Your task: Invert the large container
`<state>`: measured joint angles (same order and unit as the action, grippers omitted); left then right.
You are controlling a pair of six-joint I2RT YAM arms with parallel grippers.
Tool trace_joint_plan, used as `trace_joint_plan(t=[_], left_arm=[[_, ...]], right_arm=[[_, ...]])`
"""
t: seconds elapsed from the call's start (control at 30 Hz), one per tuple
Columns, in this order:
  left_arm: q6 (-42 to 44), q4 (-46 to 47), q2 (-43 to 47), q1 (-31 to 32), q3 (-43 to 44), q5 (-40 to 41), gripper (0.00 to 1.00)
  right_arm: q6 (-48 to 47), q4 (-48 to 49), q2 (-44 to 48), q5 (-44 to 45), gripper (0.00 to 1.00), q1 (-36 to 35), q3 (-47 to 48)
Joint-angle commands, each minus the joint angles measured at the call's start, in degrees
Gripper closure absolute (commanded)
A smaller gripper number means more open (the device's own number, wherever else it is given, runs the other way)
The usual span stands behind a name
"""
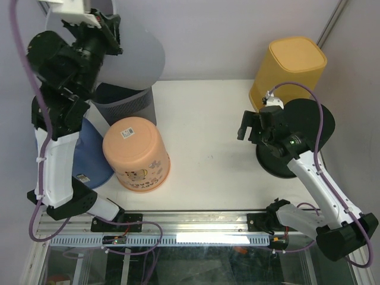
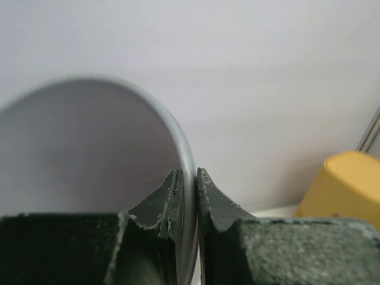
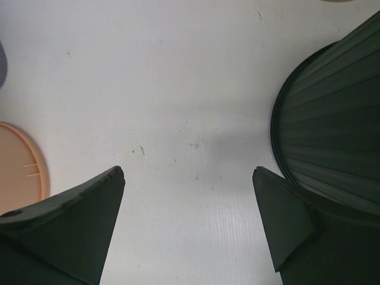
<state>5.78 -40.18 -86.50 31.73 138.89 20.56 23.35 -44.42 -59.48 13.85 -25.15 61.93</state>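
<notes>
The left gripper will next take the tub to the bare white tabletop below it and to its right in the top view, lower the tub and let go.
The large container is a light grey tub [image 1: 135, 56], lifted off the table at the back left and tipped on its side. My left gripper [image 1: 108, 28] is shut on its rim. In the left wrist view the thin rim [image 2: 185, 155] runs between the two fingertips [image 2: 172, 193], with the tub's pale inside wall [image 2: 83, 148] to the left. My right gripper [image 1: 249, 126] is open and empty, hovering low over the bare white table [image 3: 190, 107] at the right.
A dark grey slatted basket [image 1: 122, 105] stands under the lifted tub. A peach tub [image 1: 136, 155], bottom up, and a blue container [image 1: 90, 155] sit front left. A yellow tub [image 1: 291, 64] stands back right. A dark ribbed container [image 1: 297, 138] lies beside the right gripper.
</notes>
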Motion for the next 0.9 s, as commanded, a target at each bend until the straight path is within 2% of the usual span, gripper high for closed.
trace_joint_plan(t=[0.0, 0.23, 0.43, 0.57, 0.67, 0.87], left_arm=[[-1.99, 10.45, 3.11, -0.04, 2.03, -4.03, 1.0], [-10.52, 11.6, 2.13, 0.0, 1.64, -17.05, 1.0], [-19.41, 13.64, 0.14, 0.69, -3.0, -30.14, 1.0], [-22.68, 16.46, -0.92, 3.38, -9.03, -33.06, 1.0], [-23.39, 18.73, -1.68, 6.54, -14.42, -32.03, 1.0], [-25.07, 19.39, -4.96, 9.44, -20.96, -31.11, 1.0]], right_arm=[[2.12, 6.14, 3.46, -0.88, 0.07, 0.0, -0.79], [2.79, 7.44, 8.19, 2.85, 0.07, -0.01, -1.64], [-0.74, 8.55, 15.58, 9.3, 0.07, -0.05, -2.0], [-5.69, 9.67, 20.14, 6.7, 0.06, -0.02, -1.12], [-6.65, 9.72, 21.03, 4.58, 0.05, -0.04, -0.35], [-4.41, 6.7, 17.61, 8.54, 0.05, 0.0, -2.42]])
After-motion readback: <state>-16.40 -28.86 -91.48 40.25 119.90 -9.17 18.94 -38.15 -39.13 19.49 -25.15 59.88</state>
